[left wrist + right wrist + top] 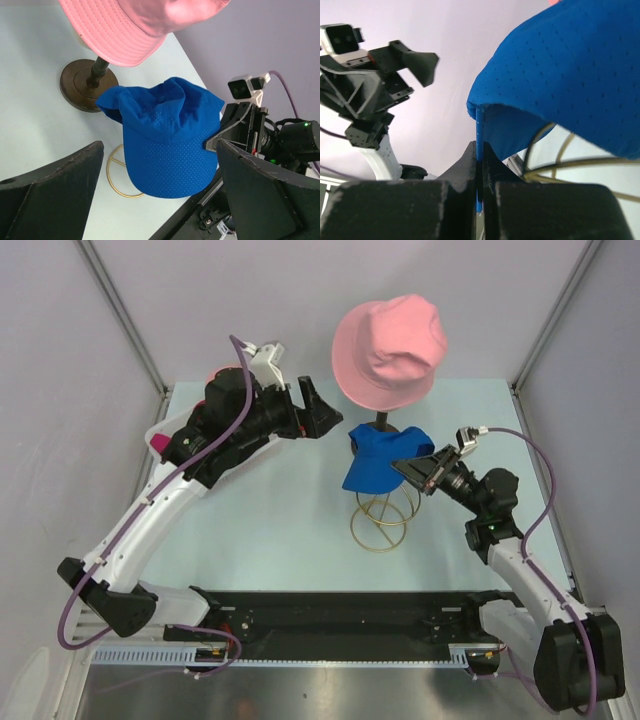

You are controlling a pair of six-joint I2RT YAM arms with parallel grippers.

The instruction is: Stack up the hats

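Observation:
The stand's gold top ring (390, 520) (575, 163) is partly bare and lies lower and back of my right gripper, so I will move that gripper back and down to let go of the cap over the ring.
A royal-blue peaked cap (385, 455) is held above a gold wire stand (383, 518) at mid-table. My right gripper (415, 472) is shut on the cap's right edge. The right wrist view shows the blue fabric (570, 75) pinched between the closed fingers (465, 165). A salmon-pink bucket hat (388, 350) rests on a taller stand behind it, also in the left wrist view (130, 25). My left gripper (310, 410) is open and empty, hovering left of the blue cap (165, 140). Bits of magenta (157, 443) and light-pink (222, 372) fabric show behind my left arm.
The bucket hat's stand has a dark round base (82, 87) on the pale table. A white basket (160, 427) sits at the left, mostly hidden by my left arm. Grey walls close in the back and sides.

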